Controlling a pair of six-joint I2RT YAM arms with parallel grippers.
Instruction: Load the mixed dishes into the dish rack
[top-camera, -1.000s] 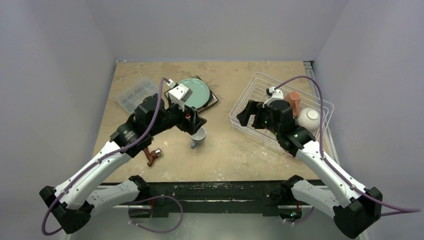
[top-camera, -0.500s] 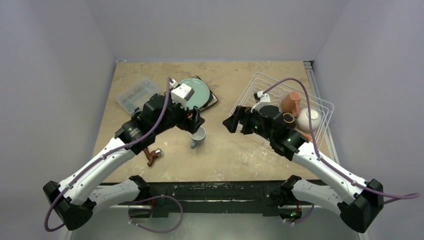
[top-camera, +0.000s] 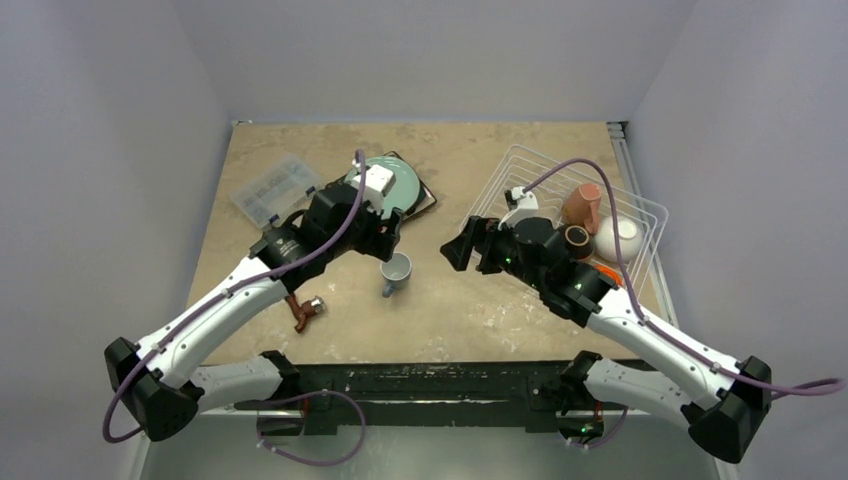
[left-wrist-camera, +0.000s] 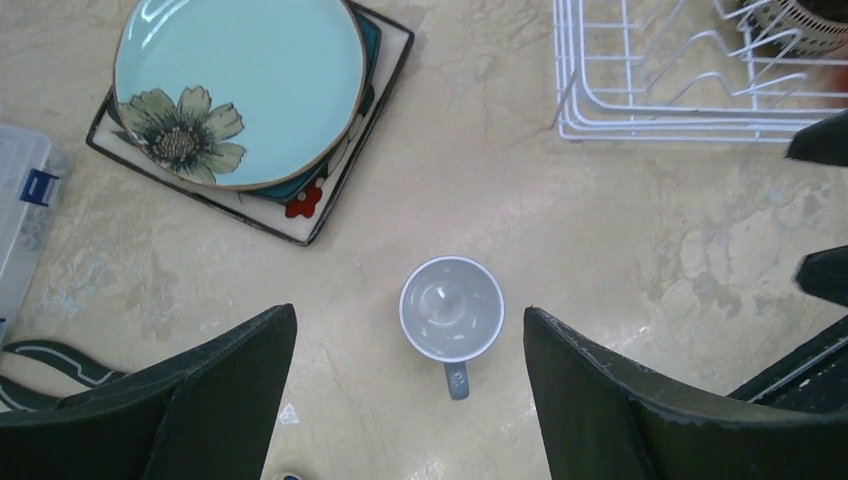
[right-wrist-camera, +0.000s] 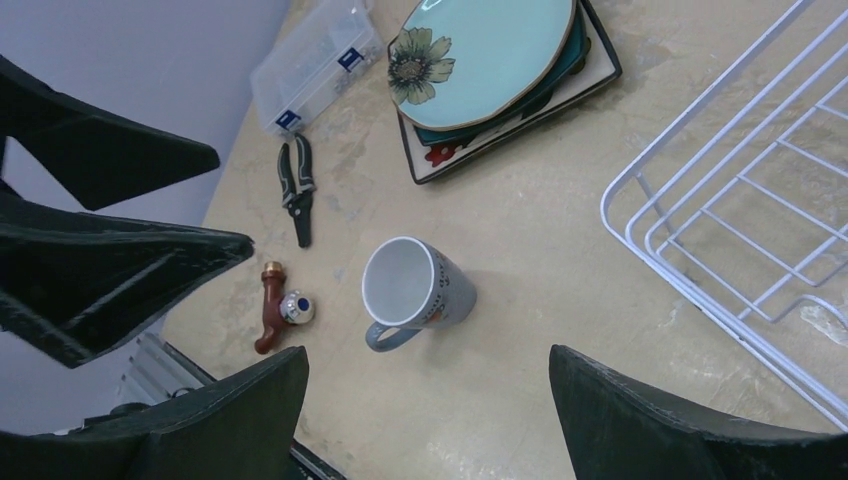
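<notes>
I will lower my left gripper next, down onto the pale blue mug's rim (top-camera: 383, 265) (left-wrist-camera: 403, 308) at the mug's side facing the pliers, because the mug's opening faces up and can take one finger.
The pale blue mug (top-camera: 396, 270) (left-wrist-camera: 452, 308) (right-wrist-camera: 415, 285) stands upright on the table, its handle toward the near edge. My left gripper (top-camera: 386, 234) (left-wrist-camera: 408, 312) hangs open above it and touches nothing. Right of the mug, my right gripper (top-camera: 462, 245) (right-wrist-camera: 428, 352) is open and empty, just outside the dish rack (top-camera: 520, 160) (left-wrist-camera: 650, 115) (right-wrist-camera: 740, 220). The round teal plate (top-camera: 405, 185) (left-wrist-camera: 240, 90) (right-wrist-camera: 485, 55) lies on the square flower-patterned plate (left-wrist-camera: 335, 200) (right-wrist-camera: 590, 75). A pink mug (top-camera: 580, 207), a dark brown bowl (top-camera: 578, 238) and a white bowl (top-camera: 618, 238) sit in the rack.
A clear plastic compartment box (top-camera: 272, 187) (right-wrist-camera: 315, 60) lies at the back left. Black-handled pliers (right-wrist-camera: 298, 185) and a brown tap (top-camera: 305, 310) (right-wrist-camera: 275, 305) lie near the table's front left. The two grippers face each other across the mug.
My left gripper has moved down toward the pale blue mug, staying open. My right gripper has swung left, out from over the rack toward the mug.
</notes>
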